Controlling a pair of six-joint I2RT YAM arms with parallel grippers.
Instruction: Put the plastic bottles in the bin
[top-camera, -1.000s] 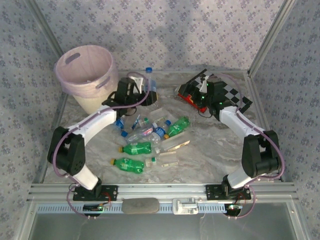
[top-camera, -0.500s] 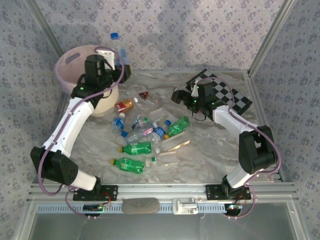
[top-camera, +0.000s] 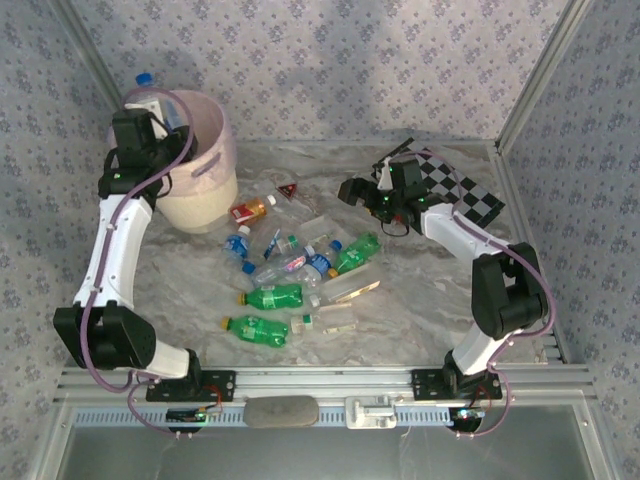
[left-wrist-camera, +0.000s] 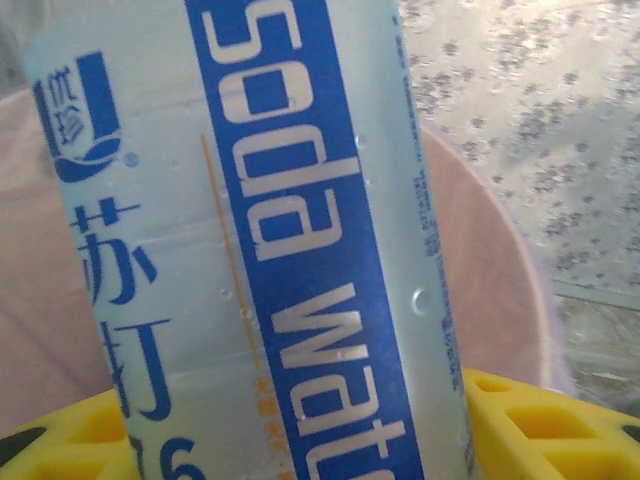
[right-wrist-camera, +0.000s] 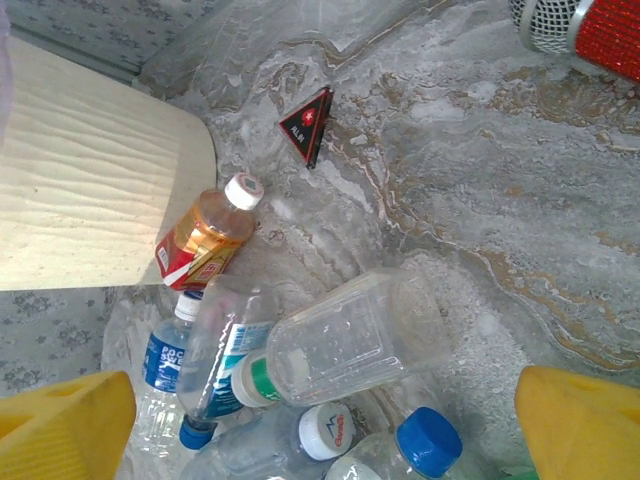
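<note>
My left gripper eases slightly farther in over the bin's opening (top-camera: 204, 122) (left-wrist-camera: 488, 270) next and releases the clear plastic bottle, since the bin's inside lies below the gripper.
My left gripper (top-camera: 148, 108) is shut on a clear plastic bottle with a blue cap (top-camera: 146, 80), held upright over the left rim of the pale pink bin (top-camera: 205, 140). In the left wrist view its blue "Soda Water" label (left-wrist-camera: 290, 250) stands between my yellow fingers (left-wrist-camera: 540, 420), with the bin's inside (left-wrist-camera: 490, 290) behind it. My right gripper (top-camera: 352, 190) hangs open above the pile's far edge. Below its fingers (right-wrist-camera: 580, 425) lie a clear square bottle (right-wrist-camera: 350, 340), a red-label bottle (right-wrist-camera: 205, 240) and a blue-capped one (right-wrist-camera: 428, 440). Green bottles (top-camera: 275, 297) lie nearer the front.
A small red-and-black triangle (top-camera: 288, 190) lies behind the pile. The chessboard (top-camera: 465, 192) sits at the back right, under the right arm. A red microphone's end (right-wrist-camera: 600, 30) shows at the top right of the right wrist view. Frame posts rise at both back corners.
My left arm has swung left and up from the back middle of the table to the bin, carrying the bottle. My right gripper has moved only slightly left, staying near the chessboard's front-left edge.
</note>
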